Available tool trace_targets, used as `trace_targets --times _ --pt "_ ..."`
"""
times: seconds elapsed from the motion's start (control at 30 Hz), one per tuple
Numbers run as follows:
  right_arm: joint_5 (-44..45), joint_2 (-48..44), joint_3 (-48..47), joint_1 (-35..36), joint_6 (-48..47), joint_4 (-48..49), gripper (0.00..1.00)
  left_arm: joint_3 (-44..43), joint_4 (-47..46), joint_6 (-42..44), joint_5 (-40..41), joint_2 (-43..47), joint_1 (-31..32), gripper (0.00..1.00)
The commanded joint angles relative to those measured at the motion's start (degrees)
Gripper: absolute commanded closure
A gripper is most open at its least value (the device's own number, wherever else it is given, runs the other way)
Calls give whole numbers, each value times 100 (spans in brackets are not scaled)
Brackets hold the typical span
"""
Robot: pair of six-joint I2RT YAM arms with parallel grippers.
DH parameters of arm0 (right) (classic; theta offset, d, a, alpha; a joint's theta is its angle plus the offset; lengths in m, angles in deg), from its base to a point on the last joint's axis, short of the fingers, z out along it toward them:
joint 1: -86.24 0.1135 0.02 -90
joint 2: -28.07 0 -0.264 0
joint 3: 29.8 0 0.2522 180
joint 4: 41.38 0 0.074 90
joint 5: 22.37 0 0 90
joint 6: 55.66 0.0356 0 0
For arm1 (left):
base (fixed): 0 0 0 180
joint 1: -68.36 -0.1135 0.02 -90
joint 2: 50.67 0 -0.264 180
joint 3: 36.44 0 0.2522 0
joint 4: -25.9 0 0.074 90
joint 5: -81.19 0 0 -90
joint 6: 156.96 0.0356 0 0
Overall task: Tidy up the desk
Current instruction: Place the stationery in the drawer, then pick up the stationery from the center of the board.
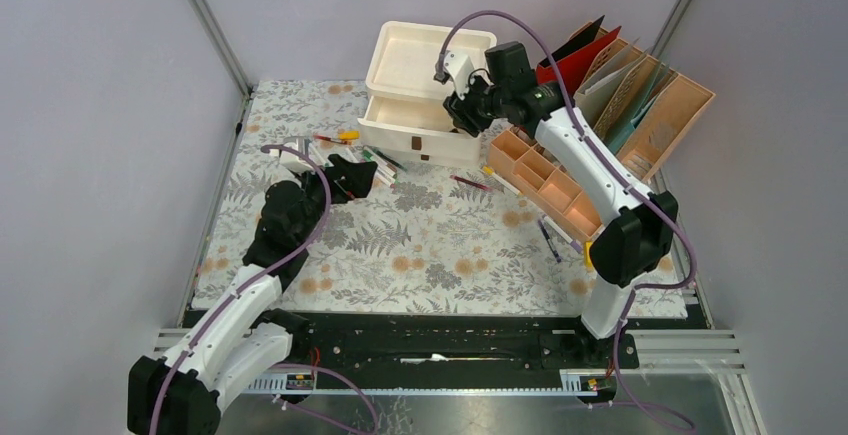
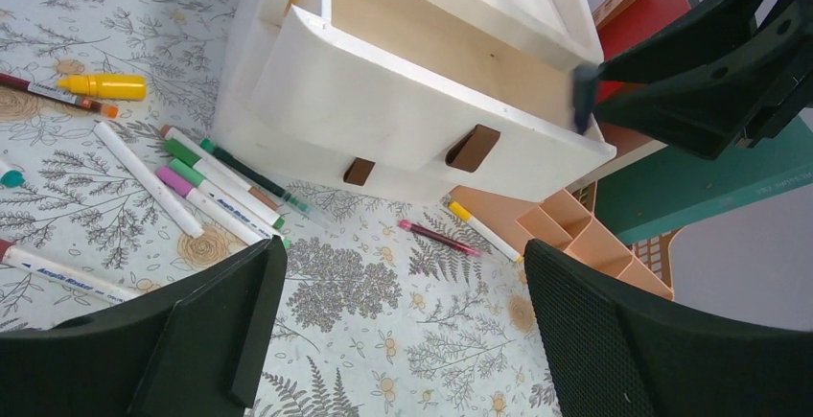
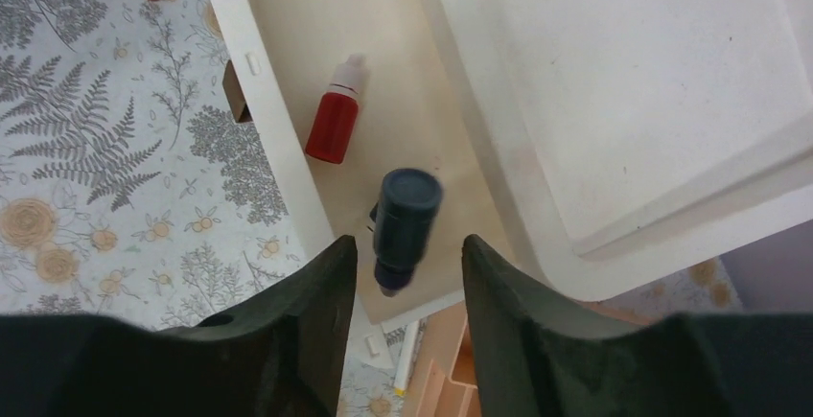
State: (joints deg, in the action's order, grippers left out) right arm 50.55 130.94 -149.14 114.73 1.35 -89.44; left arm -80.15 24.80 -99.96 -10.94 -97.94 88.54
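I should move my left gripper outward and down, turning it, to close on the yellow bottle's wide end (image 1: 351, 135) (image 2: 129, 87), because that end is below and outward of the gripper.
The desk (image 1: 430, 245) is a fern-printed cloth top. A white drawer box (image 1: 425, 65) stands at the back with its upper drawer (image 1: 410, 127) pulled out. My right gripper (image 1: 462, 110) hovers over that drawer, open and empty (image 3: 407, 264). Between its tips is a blurred dark blue bottle (image 3: 405, 216) falling towards the drawer, touching neither finger. A red bottle (image 3: 334, 125) lies beside it. My left gripper (image 1: 350, 170) is open and empty above the cloth (image 2: 403, 312), in front of the drawer box (image 2: 403, 120).
Several markers (image 2: 206, 187) and a yellow bottle (image 2: 105, 86) lie on the cloth left of the box. A pink pen (image 2: 439, 238) lies near an orange compartment organiser (image 1: 545, 180). A file holder (image 1: 640, 105) with folders stands at the back right.
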Motion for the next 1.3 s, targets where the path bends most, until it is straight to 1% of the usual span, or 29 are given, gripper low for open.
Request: trace_targets --times 0.0,0.03,0.13,0.27,0.33,0.43,0.53,0.7,0.83,0.93,1.0,1.13,1.27 --pt "30 12 -385 49 165 -94 41 16 -297 -76 -322 4 -149 1" --pt "-71 12 -481 51 244 -179 36 30 -371 -152 -428 -9 -192 1" --pt "-345 -51 -679 49 467 -329 27 95 -712 -406 -977 -106 -428 1" --pt "-790 -277 -742 43 683 -495 22 179 -1067 -778 -1515 -282 -804 1" --pt "-1115 -506 -602 47 729 -555 17 240 -1211 -946 -1721 -344 -1003 1" --pt "-1675 -1061 -34 48 694 -560 12 340 -1376 -1150 -1940 -412 -1260 1" --pt "-2016 -1606 592 40 524 -576 9 414 -1456 -1298 -2054 -478 -1478 1" --pt "-2167 -2246 1412 -94 243 -824 7 420 -1528 -1564 -2256 -811 -1711 1" --pt "-2359 -2728 2207 -473 169 -728 6 389 -1600 -1614 -2318 -1171 -1807 1" --pt "-2465 -3035 2756 -714 57 -718 5 291 -1510 -1632 -2308 -1491 -1858 1" --pt "-2441 -3226 3166 -756 -83 -706 5 145 -1269 -1578 -2131 -1694 -1860 1" --pt "-2563 -3493 3798 -857 -166 -489 2 -301 -371 -1455 -1311 -2090 -1860 1" --pt "-2709 -3585 4116 -926 -318 -365 1 -1006 649 -1537 -436 -2666 -1847 1"
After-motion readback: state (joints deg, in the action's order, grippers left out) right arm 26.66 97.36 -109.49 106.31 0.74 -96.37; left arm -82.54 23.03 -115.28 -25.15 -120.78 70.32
